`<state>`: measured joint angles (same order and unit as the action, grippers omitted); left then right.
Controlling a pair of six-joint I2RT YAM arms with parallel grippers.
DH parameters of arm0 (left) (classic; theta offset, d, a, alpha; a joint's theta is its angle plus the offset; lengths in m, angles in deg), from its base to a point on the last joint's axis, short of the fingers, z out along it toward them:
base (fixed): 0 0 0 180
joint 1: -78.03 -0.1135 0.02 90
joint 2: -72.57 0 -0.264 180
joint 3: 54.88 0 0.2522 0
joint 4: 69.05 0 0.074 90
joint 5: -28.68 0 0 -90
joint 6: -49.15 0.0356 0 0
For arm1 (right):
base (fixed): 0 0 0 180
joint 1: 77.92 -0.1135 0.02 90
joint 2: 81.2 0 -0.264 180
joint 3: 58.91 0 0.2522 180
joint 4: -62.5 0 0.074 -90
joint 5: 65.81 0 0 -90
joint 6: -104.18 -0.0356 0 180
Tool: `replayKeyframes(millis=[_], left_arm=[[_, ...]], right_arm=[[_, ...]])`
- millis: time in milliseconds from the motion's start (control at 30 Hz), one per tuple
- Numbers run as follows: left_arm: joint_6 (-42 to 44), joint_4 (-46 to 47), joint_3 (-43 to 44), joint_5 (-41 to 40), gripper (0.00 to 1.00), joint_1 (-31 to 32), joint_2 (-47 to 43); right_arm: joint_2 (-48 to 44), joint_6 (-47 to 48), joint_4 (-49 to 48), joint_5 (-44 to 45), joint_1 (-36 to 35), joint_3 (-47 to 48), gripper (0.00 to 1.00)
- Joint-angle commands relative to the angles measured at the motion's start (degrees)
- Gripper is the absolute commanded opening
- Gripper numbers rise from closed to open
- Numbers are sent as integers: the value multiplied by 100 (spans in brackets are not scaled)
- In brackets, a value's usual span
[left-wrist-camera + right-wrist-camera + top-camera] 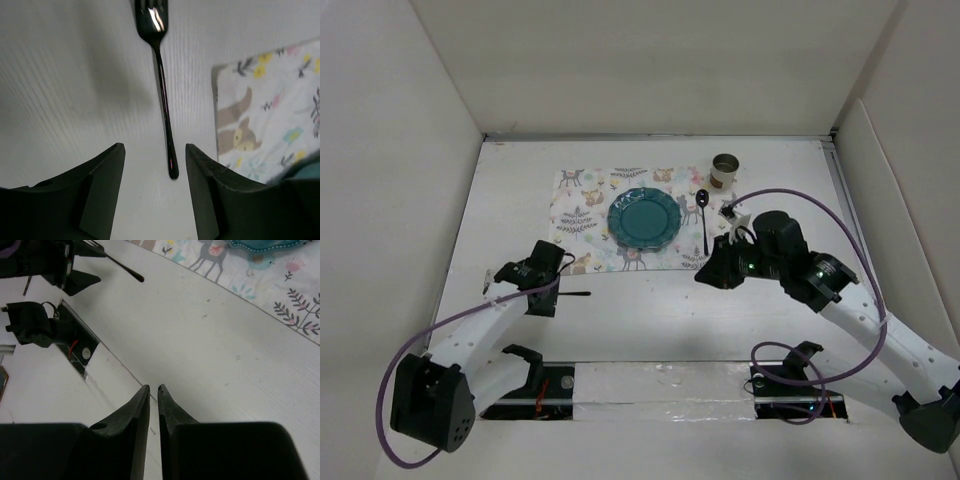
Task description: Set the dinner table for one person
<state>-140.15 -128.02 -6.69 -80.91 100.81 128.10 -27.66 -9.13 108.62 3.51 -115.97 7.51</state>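
My left gripper moves down toward the fork's head next, onto the handle near the neck (pixel 161 82), as only its end lies between the open fingers.
A black fork (pixel 162 90) lies on the white dinner table (pixel 650 320), just off the near left corner of the patterned placemat (pixel 585 200). My left gripper (pixel 155 147) is open and hovers over it, with the handle end between the fingers but not touching them. In the top view the fork (pixel 575 295) sticks out to the right of that gripper (pixel 545 290). A teal plate (pixel 643 218) sits on the placemat with a black spoon (pixel 704 215) to its right. My right gripper (pixel 703 278) is shut and empty over bare table (pixel 153 388).
A small round tin cup (pixel 725 170) stands past the spoon at the placemat's far right corner. White walls enclose the table on three sides. The right wrist view shows the fork (pixel 125 269), the placemat (pixel 295 305) and the slot at the near edge (pixel 80 352).
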Motion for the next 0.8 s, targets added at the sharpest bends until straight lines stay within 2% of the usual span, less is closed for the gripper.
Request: replayKeyframes(millis=[0,400,500,767], left_arm=[[-442,56,-95,-475,48,-669,430],[157,-189,810,-1186,44,-933,2145],[280,-260,968,-1152,42,-934,2559],[333,-49,802,-897,35,-934,2674]], right_arm=[[-238,125,139,-260,-72,174,18],[-476,362,631,29,-133,288,18],[-476,380,693,74,-133,323,18],[-415,389,658,170,-204,393,18]])
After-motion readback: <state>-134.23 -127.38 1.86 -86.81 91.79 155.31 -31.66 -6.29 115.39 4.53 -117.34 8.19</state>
